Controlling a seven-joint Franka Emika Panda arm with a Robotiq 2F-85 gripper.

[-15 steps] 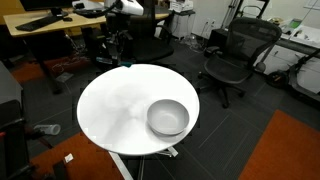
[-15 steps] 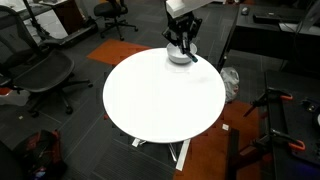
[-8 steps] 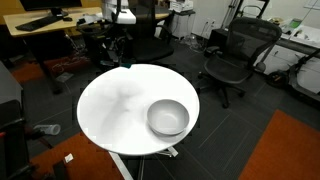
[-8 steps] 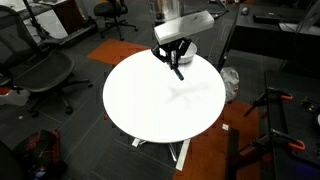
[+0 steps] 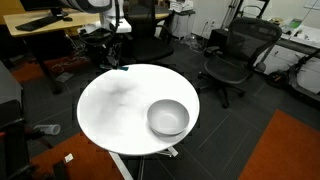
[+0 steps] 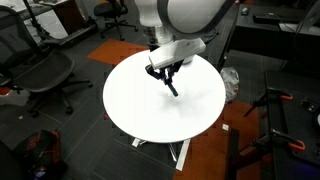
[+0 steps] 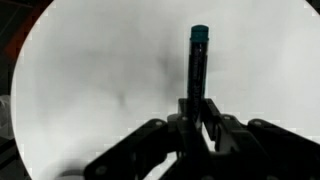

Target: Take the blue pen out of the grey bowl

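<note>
The blue pen will go down next with my gripper toward the table's edge away from the bowl, and my gripper will open.
My gripper [image 6: 166, 72] is shut on the blue pen [image 6: 171, 86], which hangs slanted from the jaws just above the white table [image 6: 140, 110]. In the wrist view the jaws [image 7: 195, 125] clamp the dark end of the pen [image 7: 199, 62], and its teal end points away over bare tabletop. The grey bowl [image 5: 168, 117] stands empty at the near right of the table in an exterior view. There the dark gripper [image 5: 118, 52] is at the far left rim with a teal tip [image 5: 122, 68] below it. I cannot make out the bowl in the other views.
The round white table [image 5: 110, 110] stands on dark carpet. Black office chairs [image 5: 235, 55] [image 6: 45, 75] and desks [image 5: 45, 25] surround it. An orange floor mat [image 5: 290, 145] lies on one side.
The gripper has carried the pen from the table's far edge toward the middle of the tabletop and lower. The bowl has not moved.
</note>
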